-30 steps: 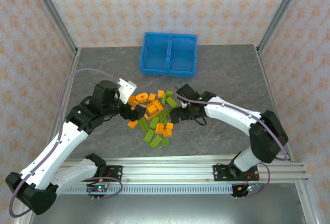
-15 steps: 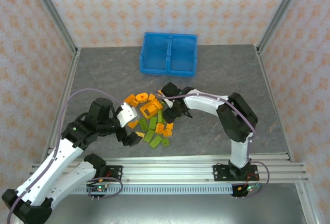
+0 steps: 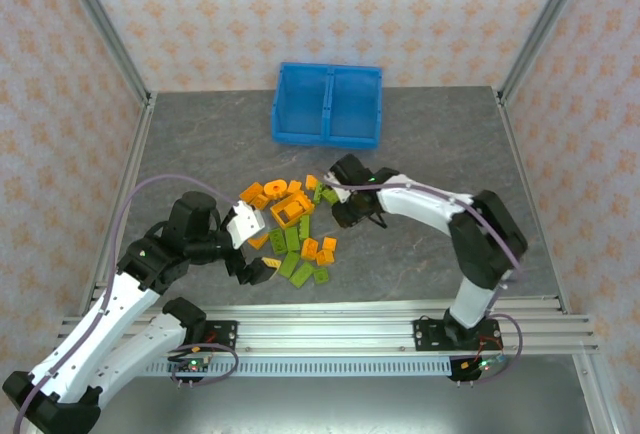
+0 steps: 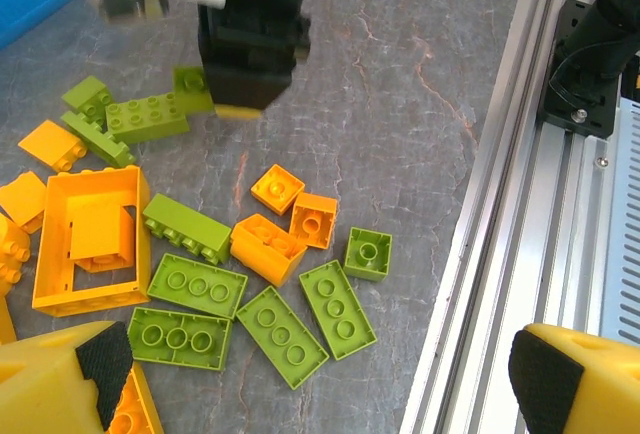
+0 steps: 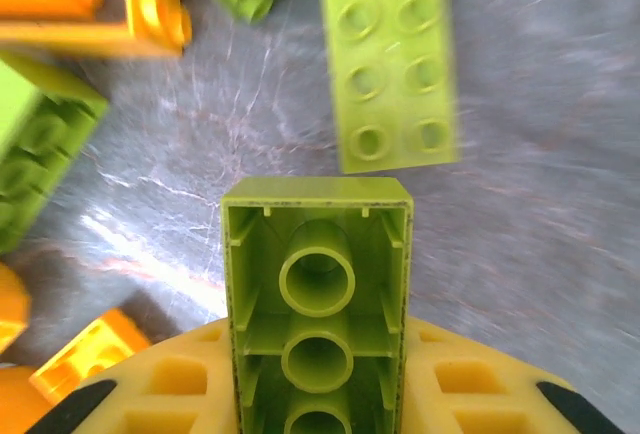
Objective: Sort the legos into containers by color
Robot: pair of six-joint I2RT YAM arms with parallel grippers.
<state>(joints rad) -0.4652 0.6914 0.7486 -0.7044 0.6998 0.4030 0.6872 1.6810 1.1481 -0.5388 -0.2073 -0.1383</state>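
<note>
My right gripper lifts the lime green brick next, takes it outward and lets go over the blue bin's empty container (image 3: 355, 111), since that lies straight outward.
Orange and lime green legos (image 3: 295, 232) lie in a loose pile at mid-table, among them a hollow orange square piece (image 3: 292, 212) (image 4: 50, 244). The blue bin (image 3: 328, 104) with its two containers stands at the far side. My right gripper (image 3: 345, 206) (image 5: 318, 394) sits at the pile's right edge, shut on a lime green brick (image 5: 318, 304) whose hollow underside faces the camera. My left gripper (image 3: 252, 249) (image 4: 315, 384) hovers open over the pile's near left side, above flat green bricks (image 4: 295, 324), holding nothing.
An aluminium rail (image 3: 330, 332) (image 4: 500, 204) runs along the table's near edge close to the left gripper. Frame posts (image 3: 105, 24) and papered walls close in the sides and back. Bare grey table (image 3: 440, 144) lies between the pile and the bin.
The right gripper has shut on the lime green brick at the pile's right edge. The left arm drew back toward the near side a second ago and has since held still, open.
</note>
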